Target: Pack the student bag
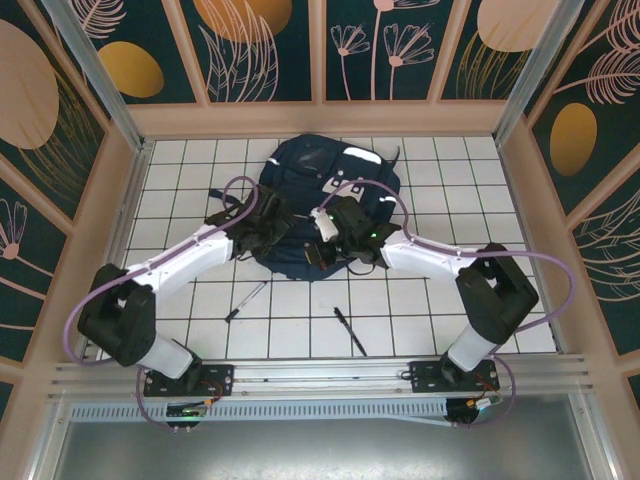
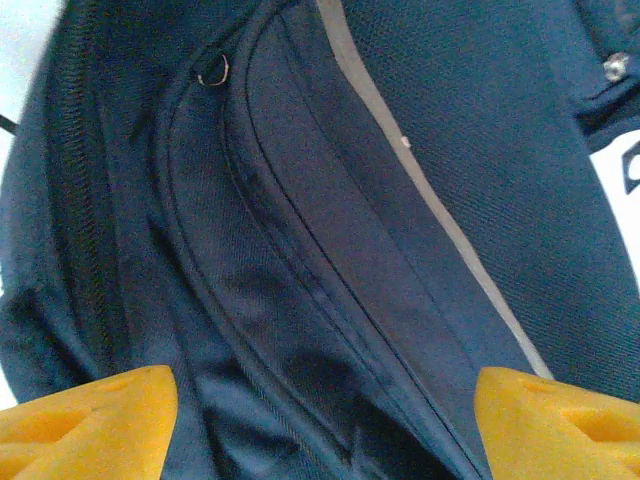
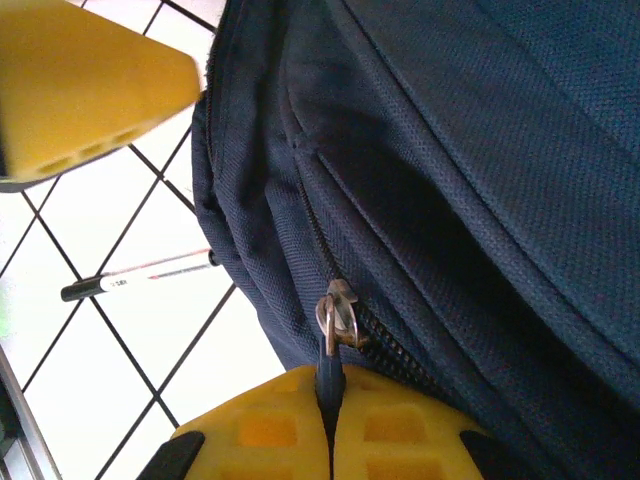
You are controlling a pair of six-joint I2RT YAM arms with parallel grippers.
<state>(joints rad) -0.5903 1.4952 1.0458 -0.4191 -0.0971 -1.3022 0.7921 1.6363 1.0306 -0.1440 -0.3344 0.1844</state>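
The teeth continue past the slider. My right gripper will next pull the tab outward to the bag's edge (image 1: 387,209) beside the pale patch and let go of it.
The navy student bag (image 1: 322,178) lies flat at the back middle of the tiled table. My right gripper (image 1: 326,246) is at its near edge, shut on the dark fabric pull tab (image 3: 328,385) of a metal zipper slider (image 3: 338,318); the gripper (image 3: 330,420) has its yellow fingers (image 3: 260,430) pressed together. The zipper's teeth run up across the bag (image 3: 480,150). My left gripper (image 1: 268,228) hovers over the bag's left side, open, with its yellow fingertips (image 2: 90,420) wide apart above the folded fabric and seams of the bag (image 2: 300,250).
Two pens lie on the tiles in front of the bag, one on the left (image 1: 245,300), one on the right (image 1: 350,331). A pen (image 3: 140,275) also lies close to the bag's edge. Another yellow finger (image 3: 80,90) is beside the bag.
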